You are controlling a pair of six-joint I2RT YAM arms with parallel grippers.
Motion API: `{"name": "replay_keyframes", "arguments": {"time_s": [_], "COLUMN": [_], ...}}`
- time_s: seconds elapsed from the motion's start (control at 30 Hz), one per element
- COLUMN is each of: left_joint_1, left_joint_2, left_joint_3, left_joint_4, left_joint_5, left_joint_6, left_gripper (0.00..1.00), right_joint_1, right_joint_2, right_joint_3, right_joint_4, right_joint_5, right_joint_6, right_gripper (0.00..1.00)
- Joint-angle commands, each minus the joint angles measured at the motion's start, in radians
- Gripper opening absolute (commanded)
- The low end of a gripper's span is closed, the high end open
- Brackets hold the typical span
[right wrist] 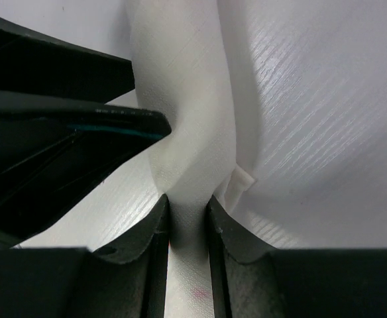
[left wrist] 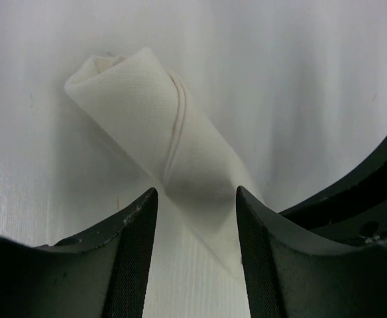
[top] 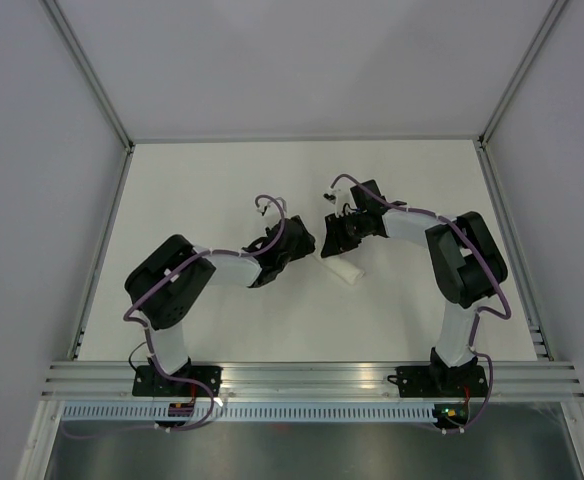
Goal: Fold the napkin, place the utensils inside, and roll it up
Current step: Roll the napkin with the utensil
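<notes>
The right gripper moves outward and to the left in the top view over the tabletop beyond the roll (top: pixel 316 224) next, which lies at an angle, and releases the fold.
The white napkin (top: pixel 343 268) lies rolled into a short tube in the middle of the table. In the left wrist view the roll (left wrist: pixel 147 112) runs diagonally, and its lower end passes between the jaws. My left gripper (left wrist: pixel 197 192) is open and straddles that end without pinching it. My right gripper (right wrist: pixel 188 199) is shut on a fold of the napkin (right wrist: pixel 187 99) at the same end of the roll. In the top view both grippers, left (top: pixel 310 240) and right (top: pixel 330 240), meet over the roll's far end. The utensil is hidden; only a thin teal line (right wrist: pixel 114 130) shows along a dark finger.
The white table (top: pixel 222 190) is bounded by grey walls with metal rails at left and right. The left gripper's dark finger (right wrist: pixel 54 79) fills the upper left of the right wrist view, close beside my right gripper.
</notes>
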Motion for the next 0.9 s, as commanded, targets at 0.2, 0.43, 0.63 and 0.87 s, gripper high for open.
{"name": "replay_keyframes", "arguments": {"time_s": [0.2, 0.43, 0.63, 0.87], "left_joint_1": [0.075, 0.124, 0.147, 0.167], "left_joint_2": [0.068, 0.13, 0.194, 0.274], "left_joint_3": [0.136, 0.24, 0.359, 0.486], "left_joint_4": [-0.072, -0.141, -0.215, -0.287], "left_joint_5": [0.076, 0.16, 0.22, 0.274], "left_joint_6": [0.058, 0.14, 0.219, 0.271], "left_gripper": [0.52, 0.5, 0.49, 0.49], "right_joint_1": [-0.013, -0.014, -0.014, -0.016], "right_joint_2": [0.077, 0.111, 0.152, 0.189], "right_joint_3": [0.011, 0.031, 0.051, 0.082], "right_joint_4": [0.079, 0.165, 0.245, 0.339], "right_joint_5": [-0.064, -0.1, -0.101, -0.089], "right_joint_6": [0.185, 0.303, 0.403, 0.5], "right_gripper": [0.11, 0.11, 0.11, 0.11]}}
